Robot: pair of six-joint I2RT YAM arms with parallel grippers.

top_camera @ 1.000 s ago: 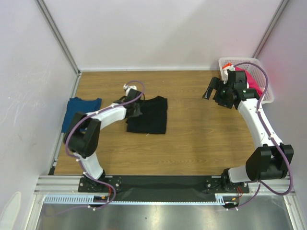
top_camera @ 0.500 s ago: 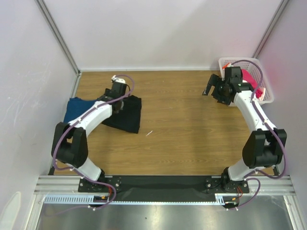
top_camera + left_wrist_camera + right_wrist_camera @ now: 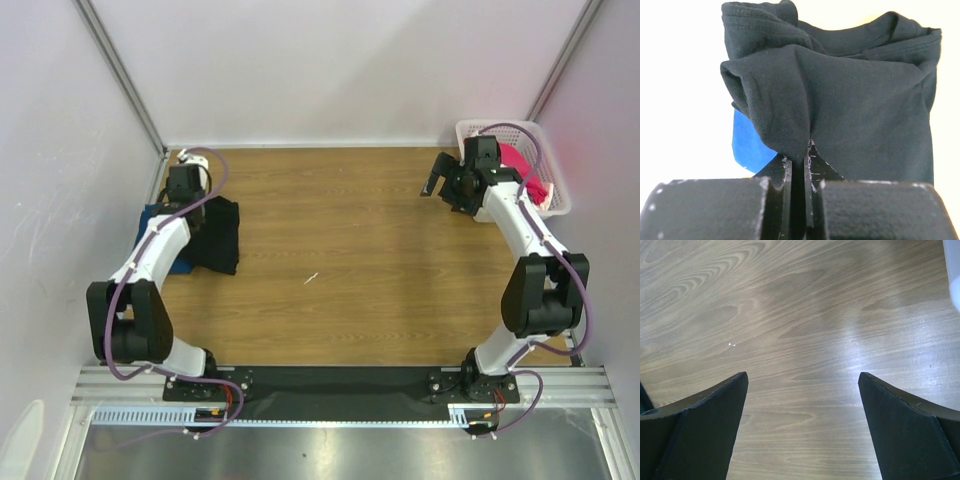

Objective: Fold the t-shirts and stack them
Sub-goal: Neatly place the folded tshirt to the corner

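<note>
The black t-shirt's fold should go to the left in the top view with my left gripper, over the dark blue t-shirt (image 3: 152,213), to be released there, since blue still shows uncovered in that place.
The folded black t-shirt (image 3: 218,235) lies at the far left of the table, partly over the dark blue t-shirt (image 3: 152,213). My left gripper (image 3: 192,208) is shut on a pinch of the black t-shirt's cloth (image 3: 840,100), and blue cloth (image 3: 747,145) shows under it in the left wrist view. My right gripper (image 3: 436,186) is open and empty above bare wood, beside the white basket (image 3: 470,131) that holds a pink-red t-shirt (image 3: 522,165). In the right wrist view its gripper (image 3: 802,377) shows only wood between the fingers. White cloth shows in the basket beside the pink-red t-shirt.
A small white scrap (image 3: 311,278) lies on the wood near the middle. Grey frame posts and white walls close in the table on the left, back and right. The basket sits in the far right corner.
My left gripper has dragged the black t-shirt leftward across the table onto the dark blue one. My right gripper has drawn back a little toward the basket, still open.
</note>
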